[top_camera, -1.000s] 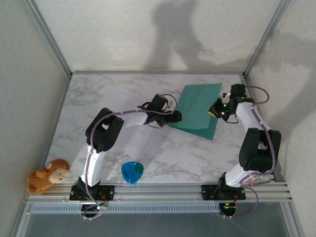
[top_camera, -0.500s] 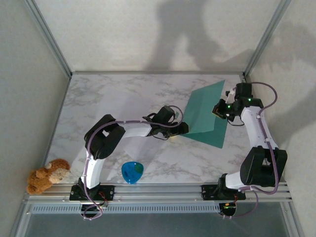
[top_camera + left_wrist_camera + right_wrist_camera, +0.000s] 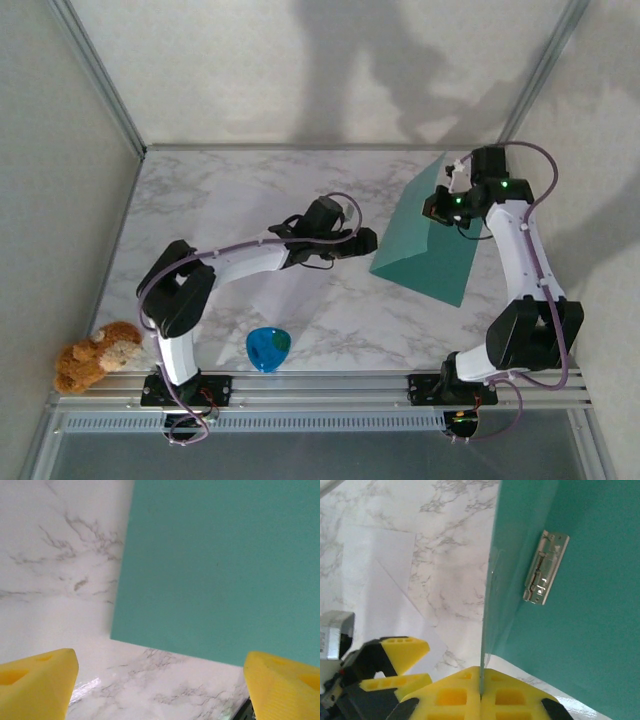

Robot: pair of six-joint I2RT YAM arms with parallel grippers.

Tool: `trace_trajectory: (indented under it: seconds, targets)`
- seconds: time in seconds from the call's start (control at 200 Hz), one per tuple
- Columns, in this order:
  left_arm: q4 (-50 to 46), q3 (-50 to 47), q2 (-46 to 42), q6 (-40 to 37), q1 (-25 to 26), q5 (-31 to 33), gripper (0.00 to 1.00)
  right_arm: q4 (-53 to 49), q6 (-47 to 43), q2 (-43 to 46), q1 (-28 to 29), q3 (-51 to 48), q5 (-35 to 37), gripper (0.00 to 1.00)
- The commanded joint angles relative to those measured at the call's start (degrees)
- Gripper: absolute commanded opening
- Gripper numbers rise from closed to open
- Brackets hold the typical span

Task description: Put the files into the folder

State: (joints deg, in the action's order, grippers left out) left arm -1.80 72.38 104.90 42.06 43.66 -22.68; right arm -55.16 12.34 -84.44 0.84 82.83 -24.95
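Next, my right gripper will swing the cover's edge toward the files beyond the folder's spine, then release the cover's edge, since the cover still overhangs the inside of the folder.
The teal folder point(image 3: 425, 255) lies at the right of the marble table with its cover point(image 3: 415, 215) raised steeply. My right gripper point(image 3: 481, 686) is shut on the cover's edge point(image 3: 487, 605) and holds it up point(image 3: 440, 205). A metal clip point(image 3: 545, 567) shows on the folder's inside face. The files point(image 3: 240, 210), pale white sheets, lie flat on the table left of the folder point(image 3: 380, 575). My left gripper point(image 3: 364, 240) is open just left of the folder's lower edge. Only marble lies between its yellow fingertips point(image 3: 35, 680), and the teal folder point(image 3: 225, 555) is ahead of them.
A small blue cup point(image 3: 268, 348) stands near the front edge between the arm bases. A brown plush toy point(image 3: 95, 352) sits at the front left corner. Grey walls and metal frame posts point(image 3: 100, 80) enclose the table.
The right gripper has lifted the folder's cover higher and further back, so it stands much steeper. The left gripper went forward to the folder's near edge, then drew back a little.
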Motion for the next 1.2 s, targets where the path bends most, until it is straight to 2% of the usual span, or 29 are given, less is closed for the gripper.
trace_trajectory:
  seconds: [0.0,0.406,0.811,0.996,1.117,1.192]
  targets:
    - [-2.9,-1.6,-4.0,-1.7,-1.7,2.6,0.86,-7.1,-4.6,-2.4,2.0,5.6,2.4,0.00]
    - [-4.3,-6.5,-9.9,-2.4,-5.8,3.3,0.86,-18.2,-8.4,-8.9,6.9,17.3,8.6,0.00]
    - [-4.0,-9.0,-13.6,-2.4,-8.7,1.9,0.86,-17.9,-6.3,-12.9,15.0,19.5,9.8,0.00]
    - [-2.9,-9.0,-14.2,-1.9,-9.2,0.6,0.87,-15.5,-3.3,-14.0,17.2,19.3,5.7,0.32]
    - [-1.5,-8.8,-14.0,-1.6,-9.7,-1.9,0.89,-12.8,-0.6,-13.6,17.3,19.0,1.4,0.47]
    - [-0.1,-8.5,-13.5,-1.4,-9.7,-4.3,0.91,-10.9,0.8,-13.6,17.3,18.7,-1.9,0.52]
